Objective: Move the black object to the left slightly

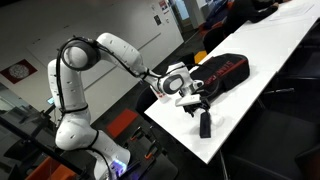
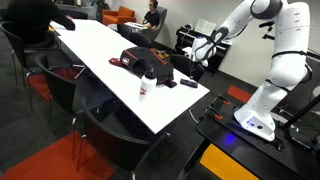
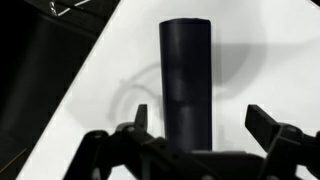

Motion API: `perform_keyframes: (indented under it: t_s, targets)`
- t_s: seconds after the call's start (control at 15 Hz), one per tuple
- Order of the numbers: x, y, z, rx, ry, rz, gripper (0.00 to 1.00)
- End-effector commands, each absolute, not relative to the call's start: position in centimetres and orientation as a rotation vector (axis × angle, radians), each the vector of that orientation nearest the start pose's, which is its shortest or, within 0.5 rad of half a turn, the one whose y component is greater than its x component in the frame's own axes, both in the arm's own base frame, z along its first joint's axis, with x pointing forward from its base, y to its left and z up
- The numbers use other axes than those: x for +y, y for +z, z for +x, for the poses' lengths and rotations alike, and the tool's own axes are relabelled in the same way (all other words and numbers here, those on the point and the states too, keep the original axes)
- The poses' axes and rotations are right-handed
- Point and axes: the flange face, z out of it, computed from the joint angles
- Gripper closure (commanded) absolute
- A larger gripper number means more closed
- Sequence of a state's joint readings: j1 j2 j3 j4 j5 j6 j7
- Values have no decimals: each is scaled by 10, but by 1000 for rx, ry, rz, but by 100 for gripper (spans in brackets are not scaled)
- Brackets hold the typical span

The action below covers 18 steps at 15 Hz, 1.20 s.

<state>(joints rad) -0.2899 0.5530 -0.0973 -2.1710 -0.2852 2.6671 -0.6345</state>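
The gripper lowers onto the black object (image 1: 205, 122) (image 3: 187, 112) next and closes across its width. The bar lies below the gripper, lengthwise between the two open fingers.
The black object (image 1: 204, 124) is a slim dark bar lying on the white table (image 1: 262, 60) near its end, in front of the large black bag (image 1: 222, 72). It also shows in an exterior view (image 2: 188, 84). In the wrist view the black object (image 3: 186, 70) lies lengthwise between my two fingers, closer to the left one, with neither touching it. My gripper (image 3: 205, 120) is open and empty, and hovers just above the bar in both exterior views (image 1: 195, 103) (image 2: 197, 62).
The black bag with red markings (image 2: 148, 62) lies beside the bar. A small white bottle (image 2: 148, 88) stands near the table's edge. Chairs (image 2: 100, 125) line the table's side. People (image 2: 30, 20) sit at the far end.
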Motion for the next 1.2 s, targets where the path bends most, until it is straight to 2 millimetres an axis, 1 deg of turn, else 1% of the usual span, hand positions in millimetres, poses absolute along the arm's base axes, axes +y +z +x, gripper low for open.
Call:
perform_keyframes:
  t_s: [0.0,0.07,0.13,0.33,0.4,0.8,1.13]
  targets:
    - [-200,119,509,-842,227,-3129,0]
    - [-200,111,508,-838,236,-3120,0]
    - [-201,107,508,-835,240,-3117,0]
    - [-203,108,511,-833,231,-3121,0]
    - [-203,106,512,-830,224,-3130,0]
    - [-202,79,513,-834,244,-3124,0]
    - [-202,62,514,-838,210,-3143,0]
